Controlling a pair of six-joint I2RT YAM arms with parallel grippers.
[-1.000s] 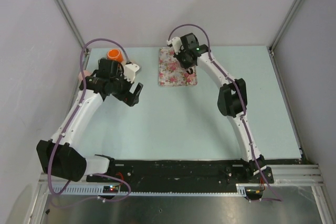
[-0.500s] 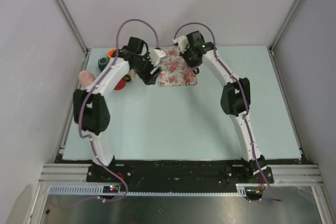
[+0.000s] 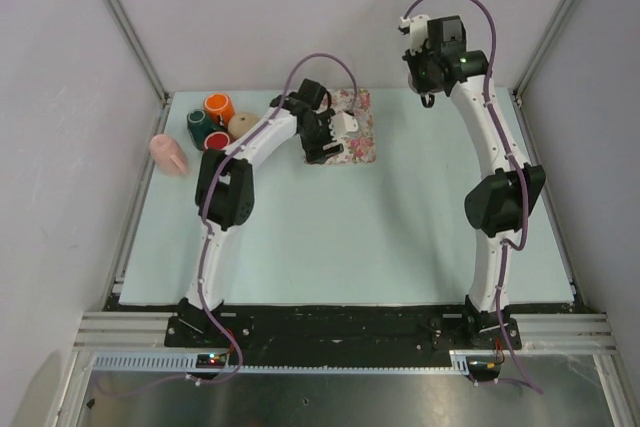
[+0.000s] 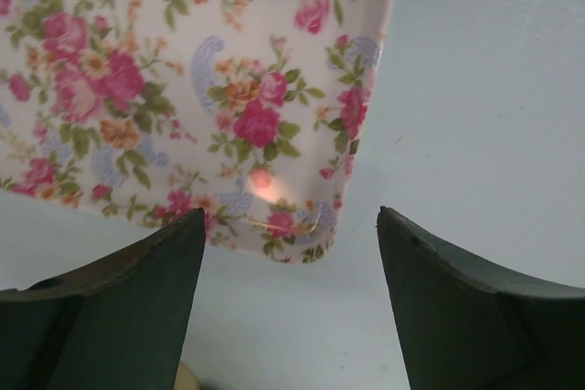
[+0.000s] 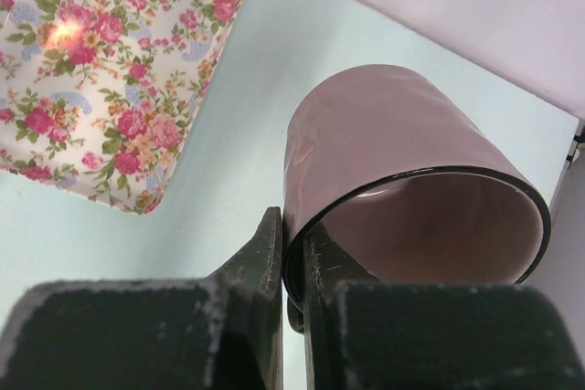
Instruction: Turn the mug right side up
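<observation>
Next, my right gripper will go left in the top view and lower the mug base-first to release, since the tray's far corner [image 3: 362, 101] lies below the gripper there.
A mauve mug [image 5: 384, 134] with a dark rim hangs in my right gripper [image 5: 291, 226], which is shut on its rim, one finger inside and one outside. The mug's opening faces the wrist camera and its base points away, over the table beside the floral tray [image 5: 101, 70]. In the top view my right gripper [image 3: 425, 97] is raised at the back right, and the mug is hardly visible there. My left gripper [image 4: 291, 216] is open and empty, low over the near corner of the tray [image 4: 137, 89]; it also shows in the top view [image 3: 330, 147].
Orange [image 3: 218, 105], green [image 3: 199, 122], red [image 3: 216, 140] and beige [image 3: 242, 124] mugs cluster at the back left. A pink mug [image 3: 170, 154] lies at the table's left edge. The floral tray [image 3: 362, 107] sits at back centre. Walls enclose the table.
My left arm swung right from the mug cluster to the tray. My right arm lifted off the tray with the mug and moved up to the back right.
</observation>
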